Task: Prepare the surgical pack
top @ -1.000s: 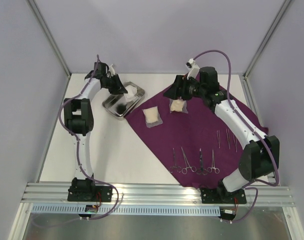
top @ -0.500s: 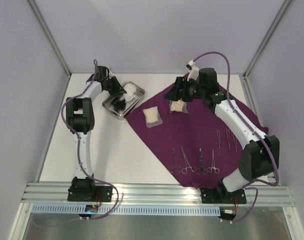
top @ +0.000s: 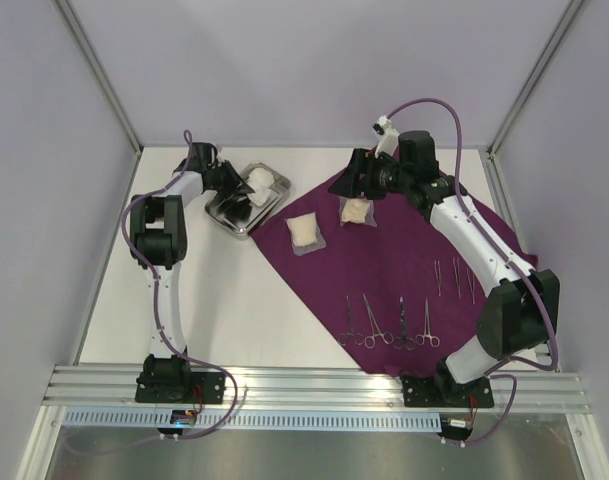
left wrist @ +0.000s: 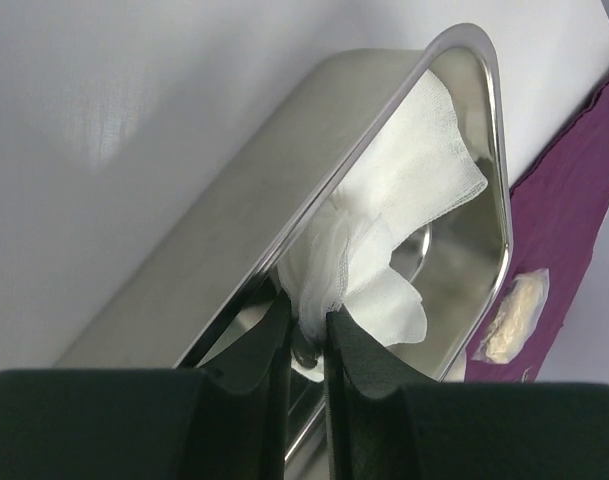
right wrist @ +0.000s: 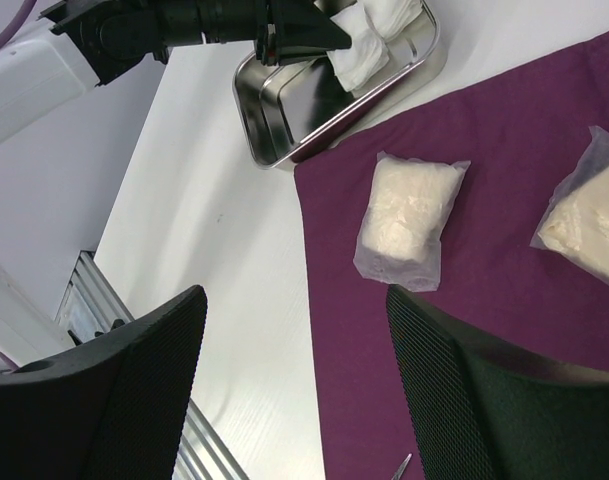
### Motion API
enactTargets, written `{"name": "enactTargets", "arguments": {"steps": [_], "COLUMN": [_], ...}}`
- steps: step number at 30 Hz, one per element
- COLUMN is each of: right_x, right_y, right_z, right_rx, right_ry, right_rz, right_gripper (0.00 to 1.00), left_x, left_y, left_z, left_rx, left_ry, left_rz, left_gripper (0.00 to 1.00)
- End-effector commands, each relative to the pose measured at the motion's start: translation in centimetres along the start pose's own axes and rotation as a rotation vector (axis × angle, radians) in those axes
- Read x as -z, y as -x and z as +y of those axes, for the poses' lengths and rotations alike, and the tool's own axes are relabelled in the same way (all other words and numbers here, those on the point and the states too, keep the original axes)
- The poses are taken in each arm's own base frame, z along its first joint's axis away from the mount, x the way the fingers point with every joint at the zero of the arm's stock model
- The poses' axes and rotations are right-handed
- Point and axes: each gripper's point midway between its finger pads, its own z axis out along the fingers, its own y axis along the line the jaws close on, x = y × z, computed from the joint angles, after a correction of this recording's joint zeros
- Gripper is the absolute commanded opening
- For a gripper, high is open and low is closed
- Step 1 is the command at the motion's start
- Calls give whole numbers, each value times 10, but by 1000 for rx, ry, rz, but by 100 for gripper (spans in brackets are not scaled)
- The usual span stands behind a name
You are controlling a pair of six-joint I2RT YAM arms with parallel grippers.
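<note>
The steel tray's sides are all around the white gauze pad. My left gripper should move gently to the left in the top view and let go of the white gauze pad's bunched corner inside the steel tray.
A shiny steel tray [top: 232, 215] sits at the back left, just off the purple cloth [top: 414, 262]. My left gripper [top: 241, 188] reaches into the tray. In the left wrist view its fingers [left wrist: 359, 350] are shut on a bunched corner of a white gauze pad [left wrist: 409, 190] against the tray's rim [left wrist: 497, 150]. Two bagged gauze pads [top: 305, 232] [top: 357, 211] lie on the cloth. Several steel clamps [top: 384, 325] lie in a row at its near edge. My right gripper [right wrist: 296, 300] hovers open above the cloth's left edge, near a bagged pad [right wrist: 409, 218], with nothing between its fingers.
Three thinner steel instruments [top: 454, 276] lie on the right part of the cloth. Grey walls and aluminium posts [top: 104, 90] close off the back and sides. A metal rail [top: 314, 388] runs along the near edge, by the arm bases.
My left gripper has moved down and turned a little at the tray, still pinching the gauze. The right arm has barely moved.
</note>
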Motion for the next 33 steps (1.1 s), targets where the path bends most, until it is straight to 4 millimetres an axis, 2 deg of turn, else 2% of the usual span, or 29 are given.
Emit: {"name": "enactTargets", "arguments": {"steps": [1, 4, 5, 7, 15, 22, 25, 29, 33], "right_x": [5, 5, 6, 5, 2, 2, 1, 1, 1], "right_y": [12, 11, 11, 11, 12, 17, 17, 18, 18], "right_z": [14, 13, 13, 13, 11, 14, 16, 16, 17], "right_rx": [22, 26, 26, 26, 22, 32, 34, 34, 37], "right_ry": [27, 23, 20, 21, 20, 24, 36, 39, 40], "right_rz": [-11, -11, -12, -14, -7, 2, 4, 3, 1], "right_gripper": [75, 75, 75, 75, 74, 74, 74, 74, 74], "left_x": [21, 29, 35, 36, 29, 36, 43, 39, 35], "left_y": [20, 26, 35, 41, 38, 41, 48, 47, 40], "left_z": [-9, -14, -5, -7, 1, -15, -15, 6, 16], "left_rx": [-9, -44, -29, -39, 3, 25, -11, -17, -3], "left_ry": [-3, 4, 14, 11, 17, -21, 13, 114, 136], "left_rz": [-63, -85, -102, -116, -101, -84, -106, -102, -81], "left_gripper": [0, 0, 0, 0, 0, 0, 8, 19, 22]}}
